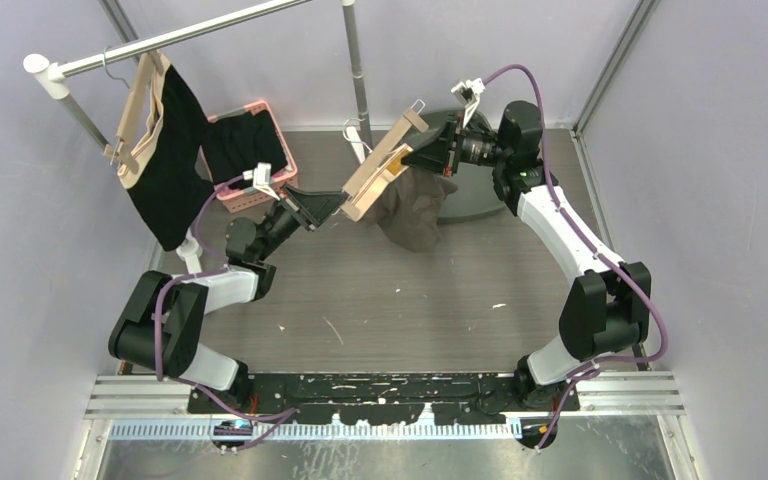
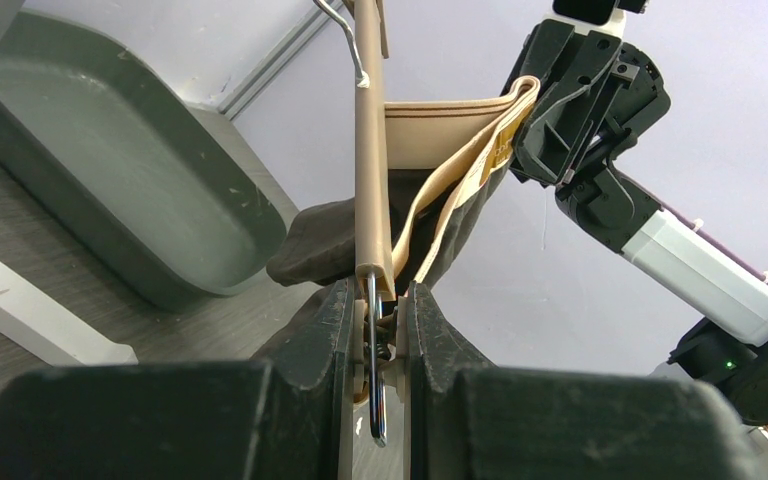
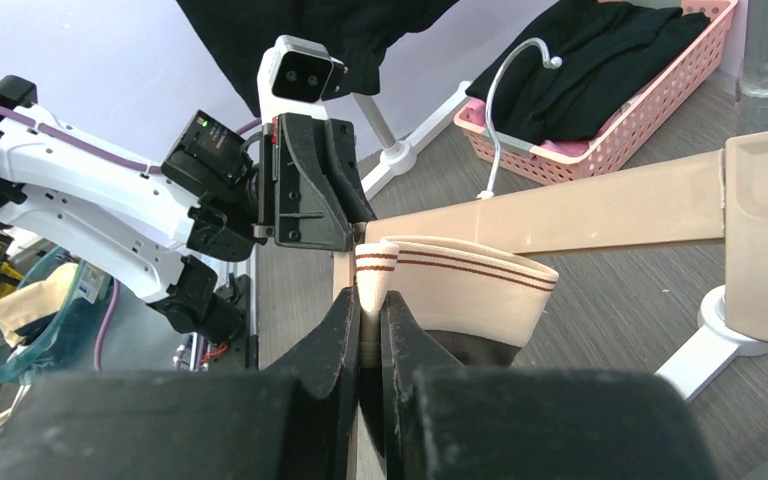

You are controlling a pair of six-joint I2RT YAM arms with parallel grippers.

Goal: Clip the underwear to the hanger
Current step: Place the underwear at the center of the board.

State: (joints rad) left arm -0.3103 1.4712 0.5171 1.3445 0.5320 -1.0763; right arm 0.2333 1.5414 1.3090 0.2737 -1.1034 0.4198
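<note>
The bare tabletop short of the tray is clear, so my right gripper needs to pull the waistband back and down from the hanger and release it there.
A beige hanger [image 1: 378, 168] is held in the air over the table's middle. My left gripper [image 1: 332, 207] is shut on the spring clip [image 2: 378, 335] at the hanger's lower end, and its fingers [image 2: 332, 320] squeeze the clip from both sides. The underwear [image 1: 410, 212] is dark brown with a cream, red-striped waistband [image 3: 460, 280], and it hangs below the hanger. My right gripper [image 1: 426, 152] is shut on a fold of the waistband [image 2: 450, 130], right beside the hanger bar [image 3: 560, 212]. In the right wrist view the gripper [image 3: 370, 300] pinches the band at the end away from the left gripper [image 3: 310, 190].
A second hanger with black underwear [image 1: 165, 160] hangs from the rail [image 1: 180, 35] at the back left. A pink basket [image 1: 260, 190] of dark clothes stands behind the left arm. A dark grey tray [image 1: 475, 205] lies under the right arm. A stand pole [image 1: 357, 70] rises at the back.
</note>
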